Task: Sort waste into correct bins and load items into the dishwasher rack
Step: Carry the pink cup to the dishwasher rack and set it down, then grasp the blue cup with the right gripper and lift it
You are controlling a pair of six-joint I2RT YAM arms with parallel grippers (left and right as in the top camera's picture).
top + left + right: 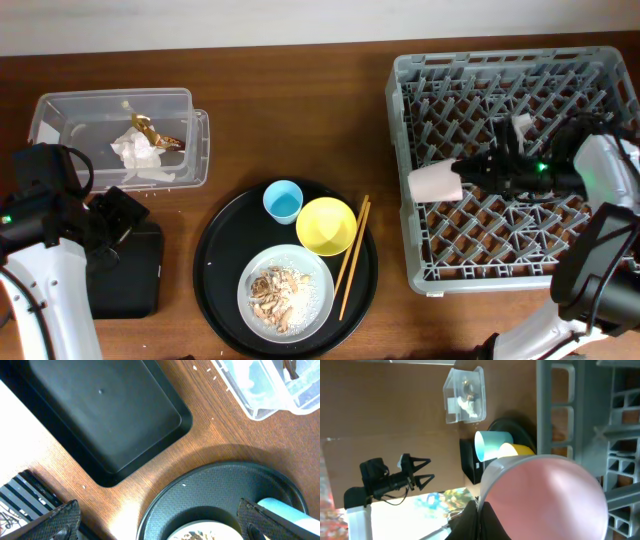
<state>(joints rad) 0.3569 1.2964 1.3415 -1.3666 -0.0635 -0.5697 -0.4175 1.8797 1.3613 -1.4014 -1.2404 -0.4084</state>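
Next, my right gripper moves down and to the right in the overhead view to the rack's wires and lets go. The pink cup [437, 183] overhangs the side of the rack.
My right gripper [466, 171] is shut on the rim of the pink cup [437, 183], holding it on its side over the left part of the grey dishwasher rack [510, 262]. The right wrist view shows the fingers [480, 515] pinching the cup wall [545, 495]. My left gripper [120, 213] is open and empty above the shallow black tray [125, 270]. The clear box [70, 105] holds white paper [135, 152] and a gold-brown scrap [150, 130]. The light-blue cup [283, 200], yellow bowl [326, 225], chopsticks [352, 255] and plate [310, 300] with food scraps [275, 288] sit on the round tray.
The large round black tray [222, 262] lies at the table's front middle. In the left wrist view my open fingers [155, 525] span its rim [215, 495], with the black tray [100, 415] and a corner of the clear box [260, 390] beyond.
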